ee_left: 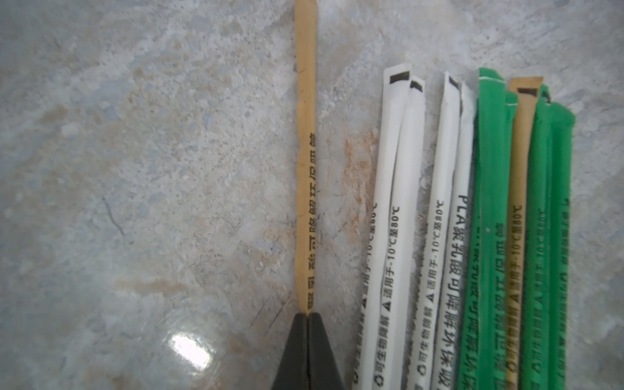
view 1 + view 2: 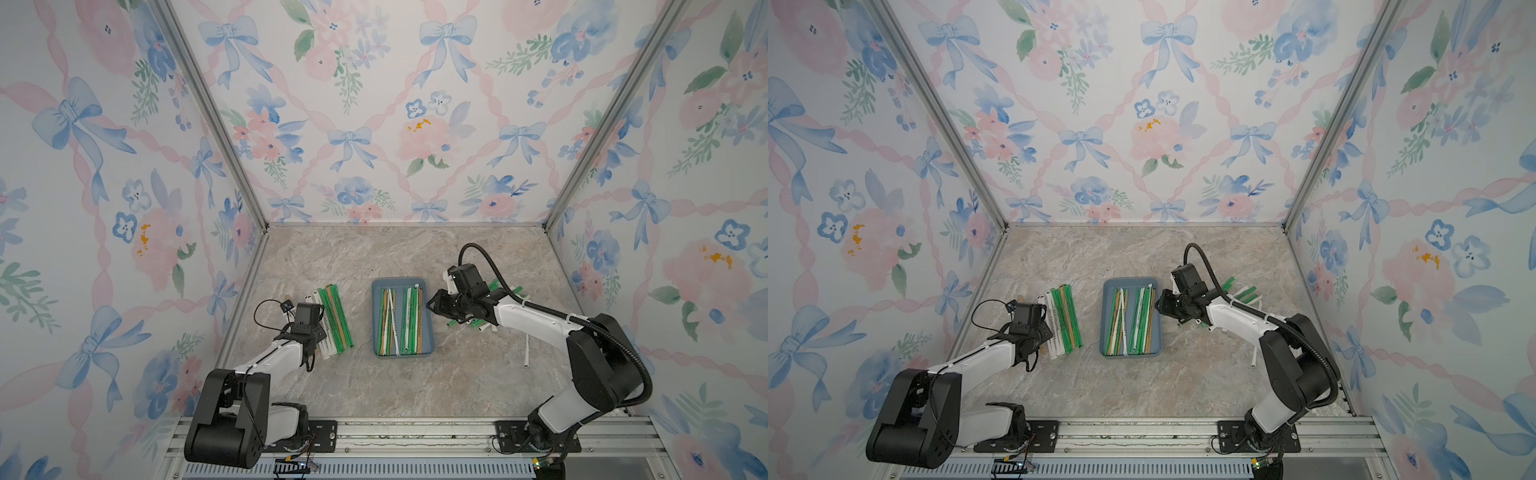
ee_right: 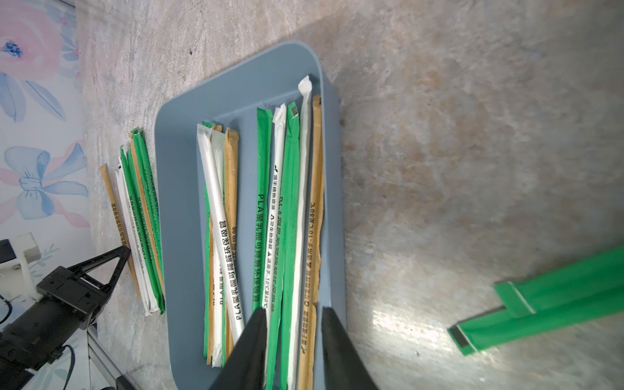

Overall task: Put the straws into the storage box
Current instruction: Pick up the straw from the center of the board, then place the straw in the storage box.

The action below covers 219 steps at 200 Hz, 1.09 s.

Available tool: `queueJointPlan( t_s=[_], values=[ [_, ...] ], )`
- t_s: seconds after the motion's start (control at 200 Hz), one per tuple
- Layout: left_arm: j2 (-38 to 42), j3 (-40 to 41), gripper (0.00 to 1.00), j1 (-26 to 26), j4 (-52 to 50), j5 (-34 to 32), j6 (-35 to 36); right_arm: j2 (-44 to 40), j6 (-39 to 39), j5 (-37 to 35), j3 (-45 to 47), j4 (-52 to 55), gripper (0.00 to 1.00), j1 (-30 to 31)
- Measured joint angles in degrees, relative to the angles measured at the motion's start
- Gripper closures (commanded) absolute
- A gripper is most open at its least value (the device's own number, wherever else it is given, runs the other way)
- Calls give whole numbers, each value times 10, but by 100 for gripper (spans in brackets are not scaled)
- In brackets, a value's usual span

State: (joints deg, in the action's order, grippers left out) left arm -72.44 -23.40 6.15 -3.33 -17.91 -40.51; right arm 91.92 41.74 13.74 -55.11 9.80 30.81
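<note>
The storage box's bare bottom shows. My left gripper should next move up and over the row of straws, then down to the storage box's side nearest the row (image 2: 379, 321), and release the tan straw where the bottom is bare.
My left gripper (image 1: 308, 315) is shut on a single tan straw (image 1: 305, 169) near its middle, where it lies on the table apart from a row of white, green and tan straws (image 1: 472, 236). In both top views that row (image 2: 332, 320) (image 2: 1065, 320) lies left of the slate-blue storage box (image 2: 399, 282) (image 2: 1129, 282), which holds several straws (image 3: 290, 202). My right gripper (image 3: 293, 314) (image 2: 432, 305) hovers open over the box's right side, its jaws apart above the straws there. More green straws (image 3: 540, 304) (image 2: 505, 291) lie right of the box, partly under the right arm.
A lone white straw (image 2: 527, 351) lies on the marble table to the far right, near the right arm's elbow. Floral walls close in three sides. The metal rail (image 2: 415, 432) with both arm bases runs along the front edge.
</note>
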Motion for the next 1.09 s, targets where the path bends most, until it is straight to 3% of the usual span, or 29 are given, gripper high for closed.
queueJointPlan(
  t_s=[0.29, 0.54, 0.815, 1.095],
  values=[
    [71, -15, 100, 24, -62, 35, 0, -17, -15, -2, 13, 14, 69, -13],
    [95, -97, 100, 155, -86, 26, -26, -69, -34, -13, 27, 40, 69, -43],
    [24, -152, 100, 305, -84, 25, -79, -109, -56, -36, 50, 80, 69, -87],
    [-67, -177, 100, 363, -31, 52, -91, -163, -96, -61, 62, 133, 67, -155]
  ],
)
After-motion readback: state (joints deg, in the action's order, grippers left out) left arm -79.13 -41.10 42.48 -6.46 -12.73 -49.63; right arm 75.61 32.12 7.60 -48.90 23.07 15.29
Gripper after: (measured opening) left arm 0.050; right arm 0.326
